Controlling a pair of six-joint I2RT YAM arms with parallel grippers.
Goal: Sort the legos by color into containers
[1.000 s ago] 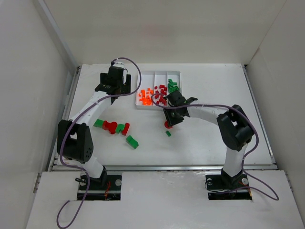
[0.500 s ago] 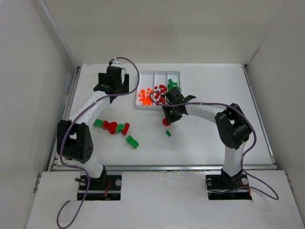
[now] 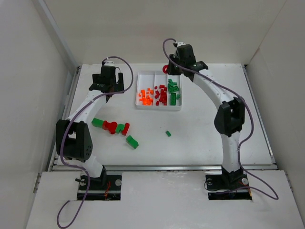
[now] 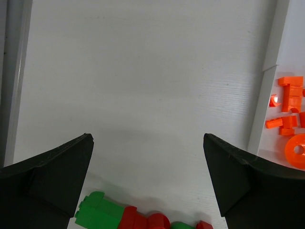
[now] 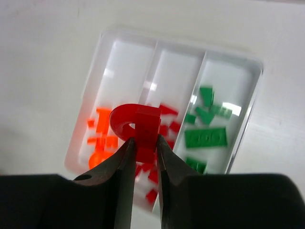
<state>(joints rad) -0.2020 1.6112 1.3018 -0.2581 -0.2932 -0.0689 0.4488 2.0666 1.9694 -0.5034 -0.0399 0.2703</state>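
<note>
The white tray's middle section already has red legos, so my right gripper should next lower and shift the red arch lego over that section's empty far part [image 3: 160, 79] [image 5: 172, 77].
The white tray [image 3: 144, 76] has three compartments holding orange, red and green legos; it also shows in the right wrist view [image 5: 125, 52]. My right gripper [image 3: 167, 69] is raised high over the tray's far edge, shut on a red arch lego [image 5: 138, 125]. My left gripper [image 3: 106, 90] is open and empty, left of the tray, above bare table. Loose red and green legos [image 3: 112, 126] lie on the table at the near left and show at the bottom of the left wrist view [image 4: 127, 217]. A small green lego [image 3: 168, 133] lies alone near the middle.
A green lego [image 3: 132, 141] lies apart, nearer the front. White walls enclose the table on three sides. The tray's left wall [image 4: 267, 81] and orange legos [image 4: 289, 107] stand at the right of the left wrist view.
My right gripper has lifted the red arch lego from the table in front of the tray and swung it up over the tray's far edge. My left gripper drifted slightly left.
</note>
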